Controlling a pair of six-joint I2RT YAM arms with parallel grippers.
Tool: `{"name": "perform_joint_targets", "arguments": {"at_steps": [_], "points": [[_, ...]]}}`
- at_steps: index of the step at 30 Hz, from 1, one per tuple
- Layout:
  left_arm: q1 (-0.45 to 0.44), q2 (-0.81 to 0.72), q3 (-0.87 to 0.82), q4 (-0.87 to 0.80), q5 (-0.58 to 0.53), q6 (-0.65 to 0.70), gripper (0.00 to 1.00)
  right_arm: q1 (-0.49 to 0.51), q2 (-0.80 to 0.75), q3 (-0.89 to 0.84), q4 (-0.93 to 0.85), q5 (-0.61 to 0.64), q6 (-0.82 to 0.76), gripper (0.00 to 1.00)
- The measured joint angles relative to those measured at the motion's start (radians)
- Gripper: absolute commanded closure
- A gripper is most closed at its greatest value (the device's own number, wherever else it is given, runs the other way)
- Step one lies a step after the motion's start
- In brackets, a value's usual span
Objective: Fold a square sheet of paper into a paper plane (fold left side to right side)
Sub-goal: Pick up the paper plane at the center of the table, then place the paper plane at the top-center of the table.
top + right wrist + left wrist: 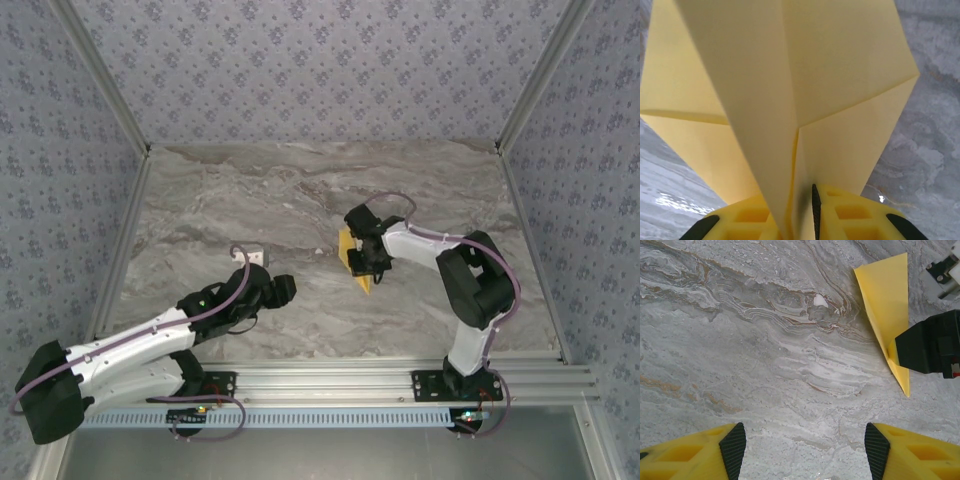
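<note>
The right gripper carries the paper outward onto the bare marble beyond the paper's far end (346, 195) next and releases it there, since that part of the table lies clear.
The square sheet of paper (350, 262) is folded into a narrow yellow pointed shape and stands on edge near the table's middle. My right gripper (365, 258) holds it from the right, with its jaws nearly together. In the right wrist view the paper (805, 75) rises between the fingertips of the right gripper (801, 220), and its layers spread apart above a centre crease. The left wrist view shows the paper (886, 305) as a long triangle, its lower part behind the black body of the right gripper (930, 347). My left gripper (805, 445) hovers open over bare marble, left of the paper (285, 290).
The marble tabletop (300, 190) is bounded by aluminium rails and patterned walls. A small white camera sits on the wrist of the left arm. A white fleck (820, 301) sits on the marble left of the paper.
</note>
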Motion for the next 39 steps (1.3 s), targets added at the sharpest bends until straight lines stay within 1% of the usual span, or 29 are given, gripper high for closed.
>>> {"name": "perform_joint_targets", "arguments": {"at_steps": [2,5,6,9,10,15,22,26,31,35,39], "points": [[0.0,-0.001,0.0,0.0,0.003,0.0,0.31,-0.003,0.004,0.021,-0.001,-0.001,-0.003,0.88],[0.0,-0.017,0.0,0.001,0.021,0.009,0.22,-0.019,0.021,0.094,-0.013,-0.004,-0.003,0.88],[0.0,-0.026,0.0,0.002,0.031,0.017,0.19,-0.031,0.032,0.134,-0.022,-0.005,-0.003,0.88],[0.0,-0.05,0.0,0.012,0.064,0.045,0.04,-0.072,0.086,0.276,-0.05,-0.011,-0.002,0.88],[0.0,-0.055,0.0,0.016,0.075,0.053,0.02,-0.082,0.106,0.319,-0.059,-0.011,-0.002,0.88],[0.0,-0.064,0.005,0.035,0.118,0.127,0.02,-0.119,0.243,0.541,-0.115,0.005,0.013,0.88],[0.0,-0.064,0.082,0.033,0.13,0.25,0.02,-0.116,0.408,0.743,-0.209,0.021,0.024,0.87],[0.0,-0.064,0.129,0.032,0.127,0.292,0.02,-0.113,0.468,0.794,-0.252,0.029,0.024,0.86],[0.0,-0.064,0.137,0.023,0.127,0.308,0.02,-0.113,0.525,0.827,-0.284,0.034,0.024,0.85],[0.0,-0.064,0.137,-0.004,0.127,0.308,0.02,-0.113,0.539,0.836,-0.297,0.034,0.023,0.78],[0.0,-0.064,0.137,-0.025,0.116,0.308,0.02,-0.108,0.539,0.843,-0.31,0.035,0.008,0.68]]}}
